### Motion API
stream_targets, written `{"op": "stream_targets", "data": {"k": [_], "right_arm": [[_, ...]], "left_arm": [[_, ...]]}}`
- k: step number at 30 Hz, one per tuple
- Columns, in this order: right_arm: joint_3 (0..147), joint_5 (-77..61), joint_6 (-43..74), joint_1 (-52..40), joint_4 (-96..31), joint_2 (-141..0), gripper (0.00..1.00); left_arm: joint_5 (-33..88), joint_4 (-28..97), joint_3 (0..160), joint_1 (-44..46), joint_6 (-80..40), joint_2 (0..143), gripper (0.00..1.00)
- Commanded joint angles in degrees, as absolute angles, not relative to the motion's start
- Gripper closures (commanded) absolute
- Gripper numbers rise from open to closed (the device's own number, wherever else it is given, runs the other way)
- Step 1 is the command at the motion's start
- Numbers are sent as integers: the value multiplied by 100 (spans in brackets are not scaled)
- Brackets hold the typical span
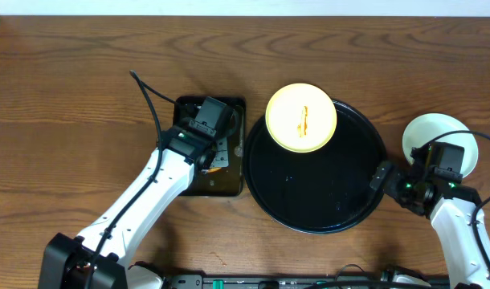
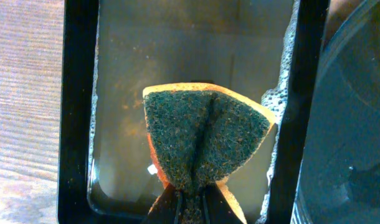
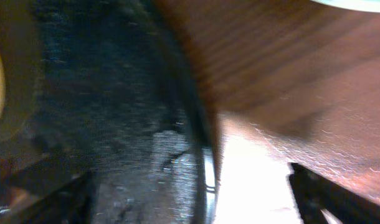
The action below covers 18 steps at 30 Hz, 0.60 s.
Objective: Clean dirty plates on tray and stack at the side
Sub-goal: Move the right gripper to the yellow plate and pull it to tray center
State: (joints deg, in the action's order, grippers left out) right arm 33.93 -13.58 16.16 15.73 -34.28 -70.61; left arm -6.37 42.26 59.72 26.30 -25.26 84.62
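The dirty plate's nearest rim (image 1: 334,119) is outward of my right gripper and to its left in the overhead view. I will reach across the tray and put my fingers on both sides of it.
A pale yellow plate (image 1: 301,118) streaked with orange sauce lies on the back left rim of the large round black tray (image 1: 325,193). A pale mint-white plate (image 1: 442,135) lies on the table to the right of the tray, partly under my right arm; I cannot tell whether another plate is beneath it. My left gripper (image 1: 219,156) is shut on a green-and-orange sponge (image 2: 205,140) above the small rectangular tray (image 2: 78,112). My right gripper (image 1: 381,175) is open and empty, its fingers either side of the round tray's right rim (image 3: 202,155).
The rectangular tray (image 1: 229,186) holds soapy water and foam (image 2: 277,99) and sits against the round tray's left side. The right wrist view is blurred; it shows bare wood table (image 3: 289,74) to the right of the rim.
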Motion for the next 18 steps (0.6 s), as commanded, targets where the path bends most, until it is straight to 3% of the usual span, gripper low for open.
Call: {"op": "stream_targets", "data": {"k": [1,12,18], "right_arm": [[3581,-1874,1448,1557,-3371,-6960,11],[5690,-1411,506,91,-4058,-7057,16],[7651,-1133,-56,-307,-5131,-8136,16]], "left_arm": [[-670,4333,6023,2443,-2530,8379,92],[-403,4469,6023,1704,-2530,8379,92],[-403,4451,6023,1704,-2532,8379,92]]}}
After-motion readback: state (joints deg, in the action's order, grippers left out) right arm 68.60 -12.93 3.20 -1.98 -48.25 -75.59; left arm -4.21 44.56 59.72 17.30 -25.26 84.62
